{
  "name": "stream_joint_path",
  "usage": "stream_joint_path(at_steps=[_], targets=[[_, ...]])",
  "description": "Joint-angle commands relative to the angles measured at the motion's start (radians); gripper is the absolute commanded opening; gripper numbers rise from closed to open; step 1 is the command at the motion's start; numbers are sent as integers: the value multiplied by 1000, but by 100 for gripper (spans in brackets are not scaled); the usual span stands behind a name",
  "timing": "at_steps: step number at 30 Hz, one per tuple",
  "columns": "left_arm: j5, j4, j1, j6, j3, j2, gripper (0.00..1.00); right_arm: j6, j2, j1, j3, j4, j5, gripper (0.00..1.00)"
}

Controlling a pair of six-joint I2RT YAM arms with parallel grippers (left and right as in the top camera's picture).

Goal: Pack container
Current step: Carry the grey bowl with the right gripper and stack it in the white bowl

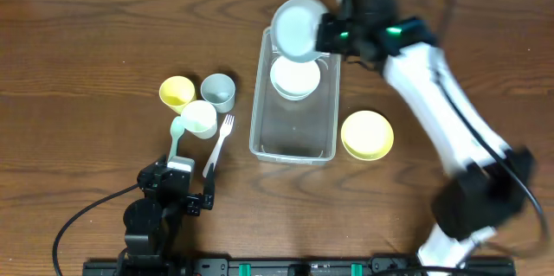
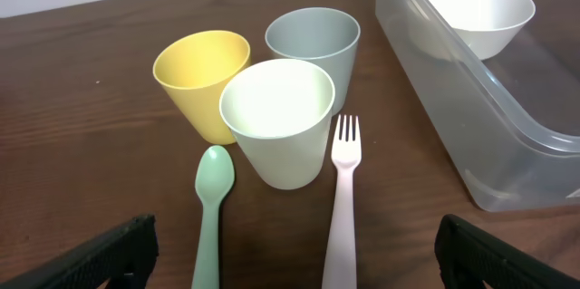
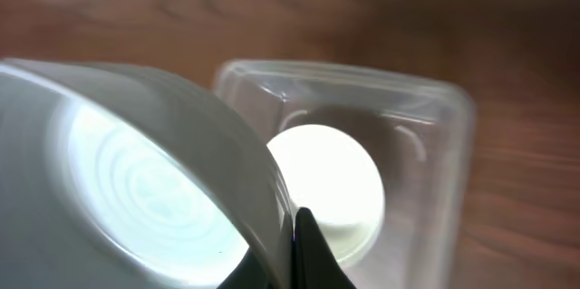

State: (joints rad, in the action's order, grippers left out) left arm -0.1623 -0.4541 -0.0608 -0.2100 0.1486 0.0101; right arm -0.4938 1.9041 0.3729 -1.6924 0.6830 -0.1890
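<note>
My right gripper should move down into the far end of the container and let go of the blue-grey bowl's rim over the white bowl (image 1: 295,78) (image 3: 331,185), because the white bowl is open below for nesting.
The clear rectangular container (image 1: 293,142) lies mid-table and holds a white bowl (image 1: 295,78) at its far end; both also show in the left wrist view, the container (image 2: 507,135) and the bowl (image 2: 476,13). My right gripper (image 1: 325,34) is shut on the rim of a blue-grey bowl (image 1: 299,28), held tilted above the container's far end. In the right wrist view the blue-grey bowl (image 3: 136,180) fills the left, with the container (image 3: 435,117) and white bowl (image 3: 331,185) below. My left gripper (image 1: 183,194) is open and empty near the front edge.
A yellow bowl (image 1: 367,134) sits right of the container. Yellow cup (image 2: 201,81), blue-grey cup (image 2: 313,49) and white cup (image 2: 276,121) stand left of it. A green spoon (image 2: 211,207) and a pale fork (image 2: 342,198) lie before the cups.
</note>
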Motion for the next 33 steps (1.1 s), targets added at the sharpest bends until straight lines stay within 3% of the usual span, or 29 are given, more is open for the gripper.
stream_joint_path(at_steps=[1,5,11,22,23,26,33], targets=[[-14,0,-3,5,-18,-6,98,-69,134,-17,0,-55,-74,2],[-14,0,-3,5,-18,-6,98,-109,251,-58,-41,-63,-173,2],[-14,0,-3,5,-18,-6,98,-76,257,-53,-42,-33,-174,2],[-14,0,-3,5,-18,-6,98,-5,248,-8,-51,80,-16,1],[-14,0,-3,5,-18,-6,98,-5,244,-8,-57,89,-2,4],[-14,0,-3,5,-18,-6,98,23,221,-8,-100,137,51,35],[-14,0,-3,5,-18,-6,98,160,36,-10,-213,256,90,49]])
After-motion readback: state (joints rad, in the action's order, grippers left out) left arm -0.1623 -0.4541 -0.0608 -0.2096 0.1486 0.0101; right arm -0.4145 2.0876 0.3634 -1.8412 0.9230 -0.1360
